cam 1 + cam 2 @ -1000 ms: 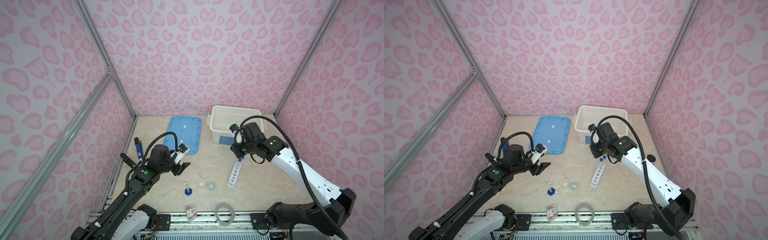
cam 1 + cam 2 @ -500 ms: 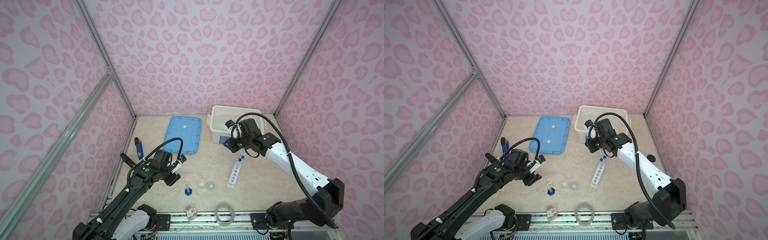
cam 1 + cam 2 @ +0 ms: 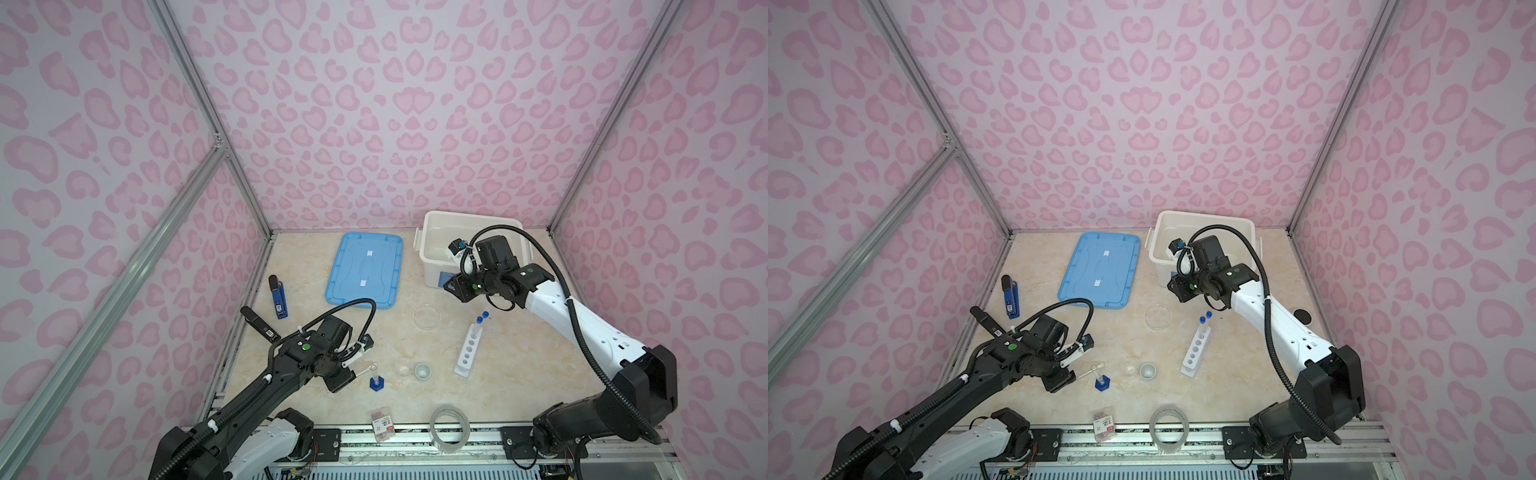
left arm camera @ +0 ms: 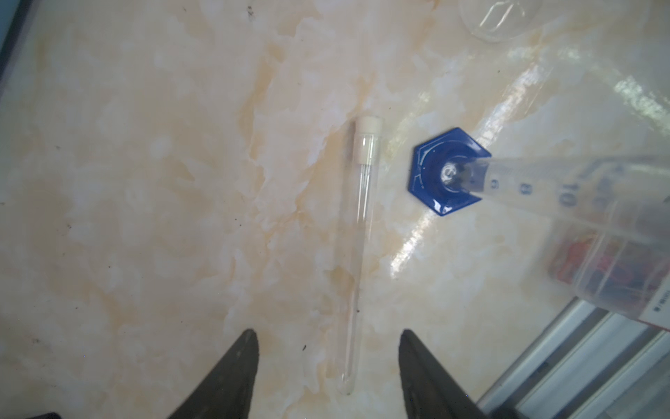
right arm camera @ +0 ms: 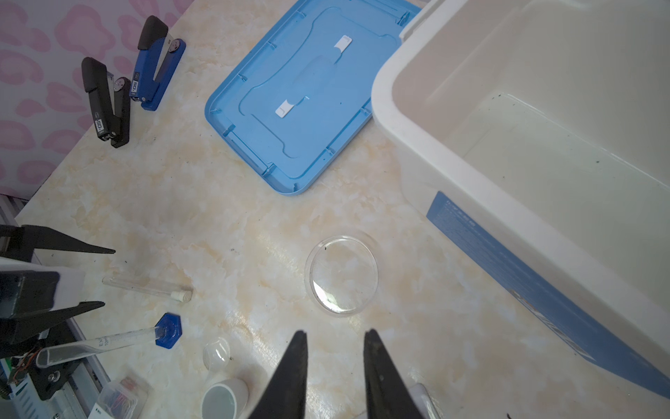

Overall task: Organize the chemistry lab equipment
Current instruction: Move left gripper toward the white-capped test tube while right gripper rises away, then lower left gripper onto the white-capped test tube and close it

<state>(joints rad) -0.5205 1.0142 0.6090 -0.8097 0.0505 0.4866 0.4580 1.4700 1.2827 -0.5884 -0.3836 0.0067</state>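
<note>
Next I need to lower and advance my left gripper along the tube to the tube's middle [image 3: 1082,373] [image 4: 358,241] below it, nearer the stopper, since the gripper's fingers straddle only the tube's rounded end.
A clear test tube [image 4: 359,235] with a whitish stopper lies flat on the table. Its rounded end sits between the fingers of my open left gripper [image 4: 328,332], untouched; in both top views this gripper [image 3: 347,372] [image 3: 1065,374] is low at front left. Beside the tube stands the blue-based cylinder [image 3: 376,382] [image 4: 447,170]. The white rack [image 3: 469,349] holds two blue-capped tubes [image 3: 480,322]. My right gripper [image 5: 335,332] [image 3: 453,286] hovers open and empty near the petri dish [image 5: 342,275] [image 3: 427,316]. The tiny glass dish [image 3: 402,370] and the white cup [image 3: 422,370] stand together.
A white bin [image 3: 432,232] stands at the back right with its blue lid [image 3: 365,270] flat to its left. A blue stapler [image 3: 277,297] and a black stapler [image 3: 257,324] lie by the left wall. A tape roll [image 3: 449,428] and a red-labelled packet [image 3: 382,424] sit at the front edge.
My left gripper has come forward and down over the lying tube. My right gripper has drawn back from the rack toward the bin.
</note>
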